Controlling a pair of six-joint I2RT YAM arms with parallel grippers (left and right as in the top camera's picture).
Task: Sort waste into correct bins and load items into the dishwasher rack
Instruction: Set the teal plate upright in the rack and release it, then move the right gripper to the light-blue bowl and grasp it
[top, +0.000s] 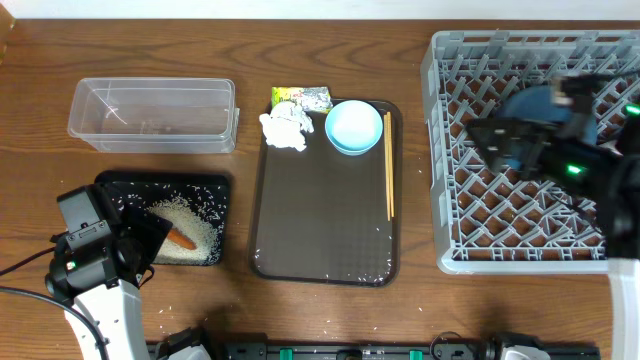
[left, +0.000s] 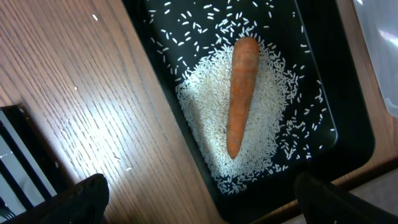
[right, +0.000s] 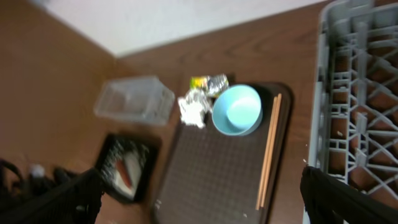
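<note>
My right gripper should move away from the rack and then go down to the light blue bowl's rim (top: 328, 126) (right: 214, 114), beside the tissue on the brown tray.
Rice (top: 195, 235) and a small orange carrot (top: 180, 238) lie in the black tray (top: 215, 190). My left gripper (top: 150, 243) hovers open over that tray's near corner. In the left wrist view the carrot (left: 241, 93) lies on the rice heap (left: 208, 118), ahead of the empty left gripper (left: 202, 208). A crumpled tissue (top: 285, 128), a snack wrapper (top: 302, 97), a light blue bowl (top: 353, 126) and chopsticks (top: 389, 165) are on the brown tray (top: 320, 230). My right gripper (top: 490, 140) hangs open and empty above the grey rack (top: 445, 200), where a dark blue bowl (top: 530, 103) sits half hidden by the arm.
The clear tub (top: 152, 113) stands empty behind the black tray. In the right wrist view, the right gripper (right: 202, 199) looks down on the light blue bowl (right: 236, 110), the chopsticks (right: 268, 149) and the rack's left wall (right: 320, 99).
</note>
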